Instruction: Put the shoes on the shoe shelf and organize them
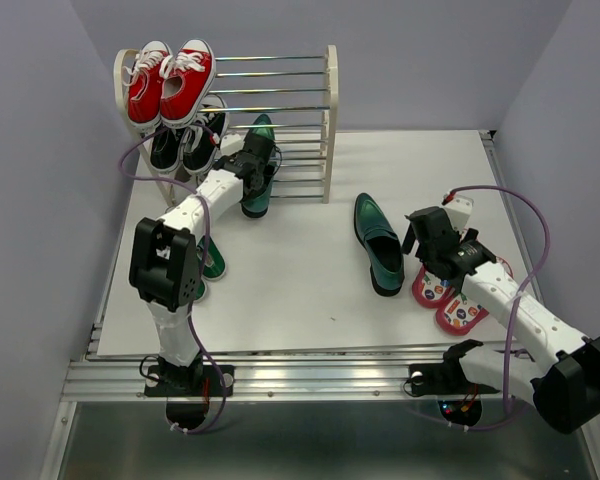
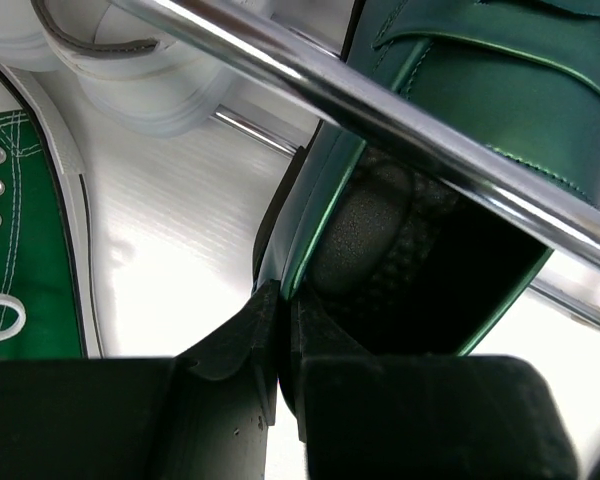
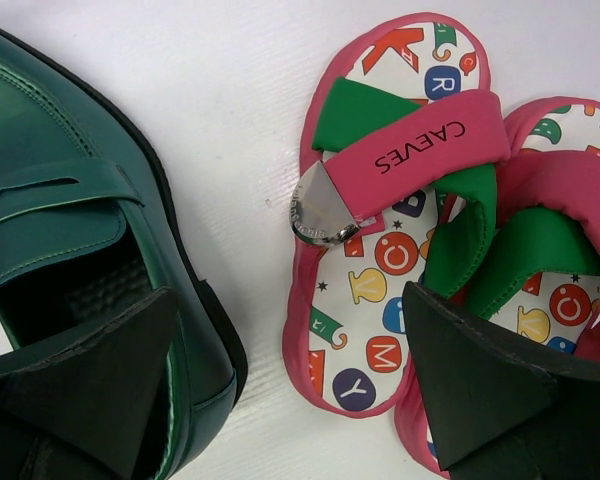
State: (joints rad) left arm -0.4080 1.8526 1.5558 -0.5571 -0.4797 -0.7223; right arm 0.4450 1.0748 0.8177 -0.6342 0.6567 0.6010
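I should move my left gripper outward and toward the white shoe to let go of the loafer on the low chrome rods, because the rods are free beside that shoe.
My left gripper point(image 1: 250, 166) is shut on the side rim of a dark green glossy loafer point(image 1: 260, 170), held low at the front of the shoe shelf point(image 1: 329, 120). In the left wrist view the fingers point(image 2: 242, 340) pinch the loafer's wall point(image 2: 450, 90) and a chrome rod point(image 2: 400, 125) crosses in front of it. The second loafer point(image 1: 378, 243) lies mid-table. My right gripper point(image 1: 430, 250) hangs open above the gap between that loafer's heel point(image 3: 70, 230) and the pink-red flip-flops point(image 3: 380, 250), with nothing in it. A green canvas sneaker point(image 2: 20, 230) lies on the table beside the left arm.
Red sneakers point(image 1: 170, 80) sit on the shelf's top tier and black sneakers point(image 1: 185, 140) on the tier below, both at its left end. The green sneaker point(image 1: 212, 262) is partly hidden under the left arm. Grey walls close in on both sides of the table point(image 1: 300, 300).
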